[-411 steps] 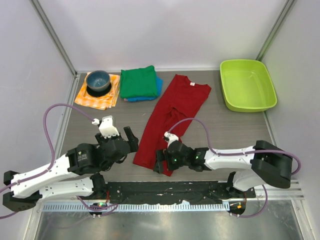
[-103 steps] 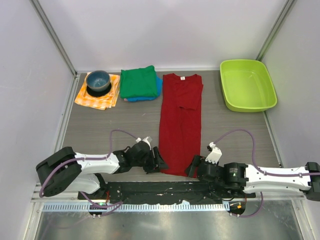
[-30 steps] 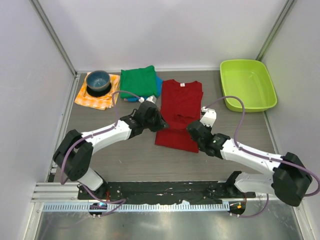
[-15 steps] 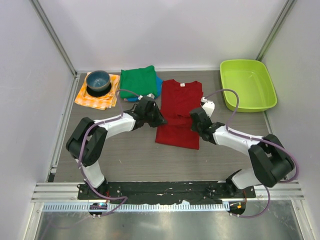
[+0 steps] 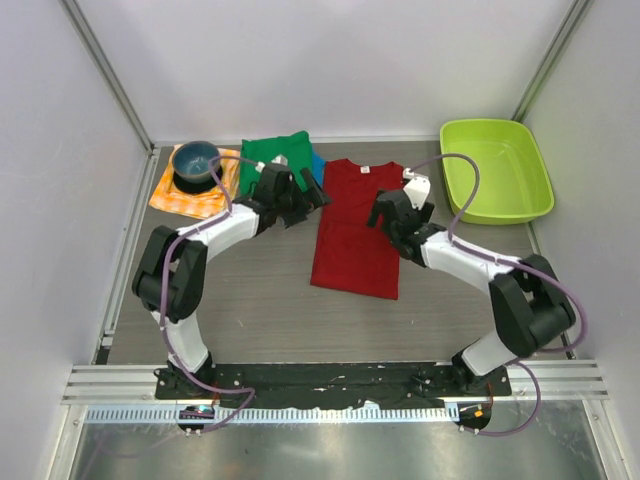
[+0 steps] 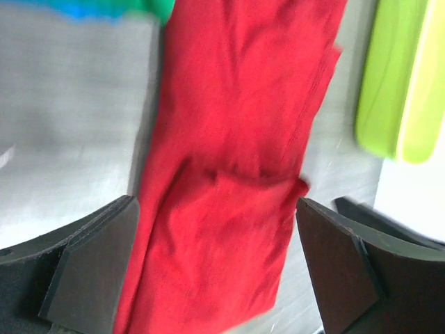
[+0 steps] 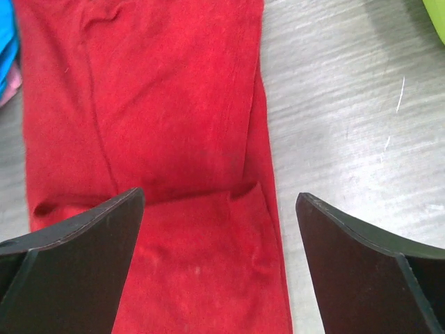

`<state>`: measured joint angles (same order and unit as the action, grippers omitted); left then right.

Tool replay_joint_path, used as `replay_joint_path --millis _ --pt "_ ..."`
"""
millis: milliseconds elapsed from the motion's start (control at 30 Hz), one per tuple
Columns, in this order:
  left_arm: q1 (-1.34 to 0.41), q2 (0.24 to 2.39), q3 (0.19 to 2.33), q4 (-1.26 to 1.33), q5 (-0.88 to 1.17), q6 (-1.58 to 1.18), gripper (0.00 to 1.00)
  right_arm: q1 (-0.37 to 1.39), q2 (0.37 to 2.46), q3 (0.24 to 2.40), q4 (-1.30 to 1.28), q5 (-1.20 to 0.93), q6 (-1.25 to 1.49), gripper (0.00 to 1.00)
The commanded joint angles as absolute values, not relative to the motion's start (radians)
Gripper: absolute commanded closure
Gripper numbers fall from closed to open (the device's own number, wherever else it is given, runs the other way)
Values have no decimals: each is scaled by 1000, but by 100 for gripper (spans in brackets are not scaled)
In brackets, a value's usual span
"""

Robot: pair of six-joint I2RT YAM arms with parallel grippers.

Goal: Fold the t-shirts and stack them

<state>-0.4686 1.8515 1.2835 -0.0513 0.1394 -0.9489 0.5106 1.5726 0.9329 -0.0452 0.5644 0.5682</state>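
The t-shirt's near corner on the tub's side (image 5: 394, 295) is flat and uncovered, so my right gripper should move back along the dark red t-shirt (image 5: 355, 250) and down onto that corner.
The dark red t-shirt (image 5: 355, 250) lies folded over on itself on the table, its folded layer's edge showing as a crease in both wrist views (image 6: 229, 174) (image 7: 160, 139). My left gripper (image 5: 303, 196) hovers at its far left edge, open, with nothing between the fingers (image 6: 90, 271). Over the shirt's far right part my right gripper (image 5: 388, 213) is also open and empty (image 7: 219, 264). The green t-shirt (image 5: 275, 162) sits folded on the blue t-shirt (image 5: 318, 168) at the back, just left of the red one.
A lime green tub (image 5: 495, 170) stands at the back right, also seen in the left wrist view (image 6: 389, 76). A blue bowl (image 5: 195, 160) rests on an orange-and-white checked cloth (image 5: 180, 198) at the back left. Walls close in on three sides.
Both grippers carried the red shirt's near end toward the back, folding it over, then opened and let it go. Both arms have reached farther back.
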Motion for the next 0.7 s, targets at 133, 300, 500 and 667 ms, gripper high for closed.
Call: replay_joint_path --millis 133,300,500,667 --pt "-638 1545 918 -93 88 -936 0 686 1316 772 -293 548 658 2" --pt "-689 1462 747 -64 63 -972 0 727 1163 547 -237 523 739 5" --pt "-695 1462 664 -6 45 -986 0 729 1066 462 -230 543 761 6" --pt "-696 1537 666 69 25 -985 0 729 1039 426 -212 508 802 8"
